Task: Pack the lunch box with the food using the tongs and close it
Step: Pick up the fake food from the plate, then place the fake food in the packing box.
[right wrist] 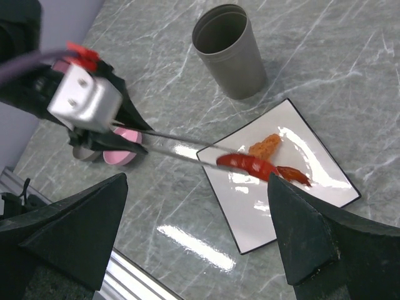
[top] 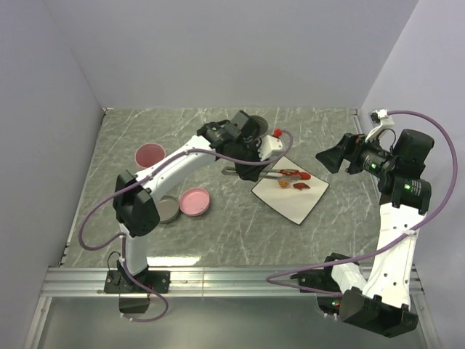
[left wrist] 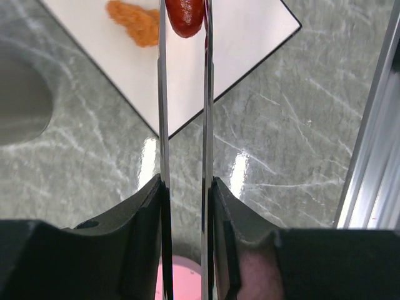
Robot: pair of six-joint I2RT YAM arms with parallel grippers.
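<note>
The ends of the tongs hold the red sausage, so the robot's left gripper next needs to rise up and outward and carry them over the grey cup's opening [top: 260, 123] to release.
My left gripper [top: 247, 158] [left wrist: 186, 184] is shut on the slim grey tongs [left wrist: 164, 94], pressing the two arms toward each other. The tong tips reach over the white square plate [top: 280, 200] and sit on either side of a red sausage [left wrist: 185, 15] [right wrist: 247, 164]. I cannot tell whether the sausage is lifted. An orange-brown fried bit [left wrist: 134, 22] [right wrist: 265, 145] and another red piece [right wrist: 294, 175] lie beside it on the plate. The pink round lunch box tub [top: 195, 201] stands left of the plate. My right gripper [top: 330, 156] [right wrist: 197, 212] hangs open above the plate's right side, holding nothing.
A second pink round tub [top: 150, 154] sits at the far left. A grey round lid [top: 168, 209] lies next to the near tub. A grey cup [right wrist: 229, 50] stands beyond the plate. An aluminium rail [top: 232, 280] runs along the table's near edge.
</note>
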